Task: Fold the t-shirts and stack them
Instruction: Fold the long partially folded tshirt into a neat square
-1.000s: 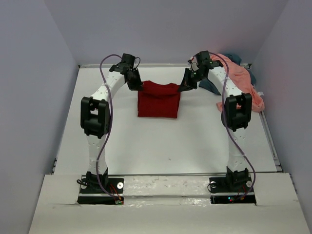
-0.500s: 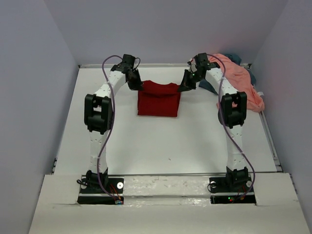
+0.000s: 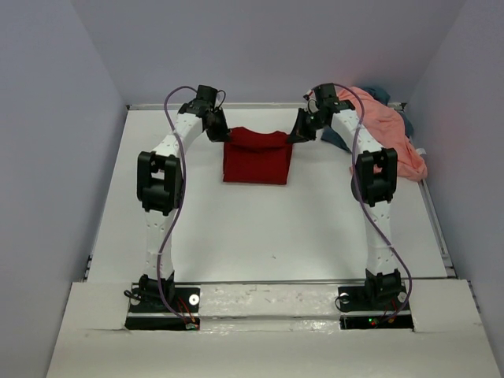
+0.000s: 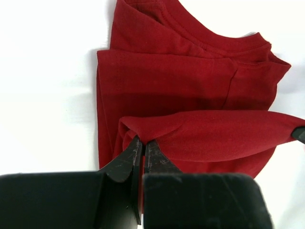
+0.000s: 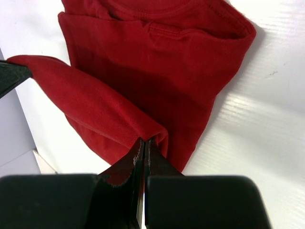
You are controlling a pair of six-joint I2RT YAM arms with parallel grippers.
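Note:
The pinched roll still sits short of the collar, so it goes outward with my left gripper next, onto the folded edge (image 3: 237,131) (image 4: 133,58) beside it for release.
The dark red t-shirt (image 3: 256,160) lies folded on the white table (image 3: 260,228), toward the far side. My left gripper (image 3: 221,135) is shut on its far left corner. My right gripper (image 3: 298,135) is shut on its far right corner. In the left wrist view the pinched edge forms a raised roll of red cloth (image 4: 214,133) stretching from my left gripper (image 4: 143,141) to the right. The right wrist view shows the same roll (image 5: 90,102) running off to the left from my right gripper (image 5: 144,141). A salmon pink t-shirt (image 3: 387,130) lies heaped at the far right over a slate blue-grey one (image 3: 339,140).
Grey walls enclose the table on the left, far and right sides. The heap of pink and blue-grey cloth sits just behind the right arm (image 3: 378,177). The left arm (image 3: 160,183) stands at the left side.
Both grippers have shifted slightly toward the far wall, still pinching the red shirt's corners. The shirt's near edge has slid a little farther away.

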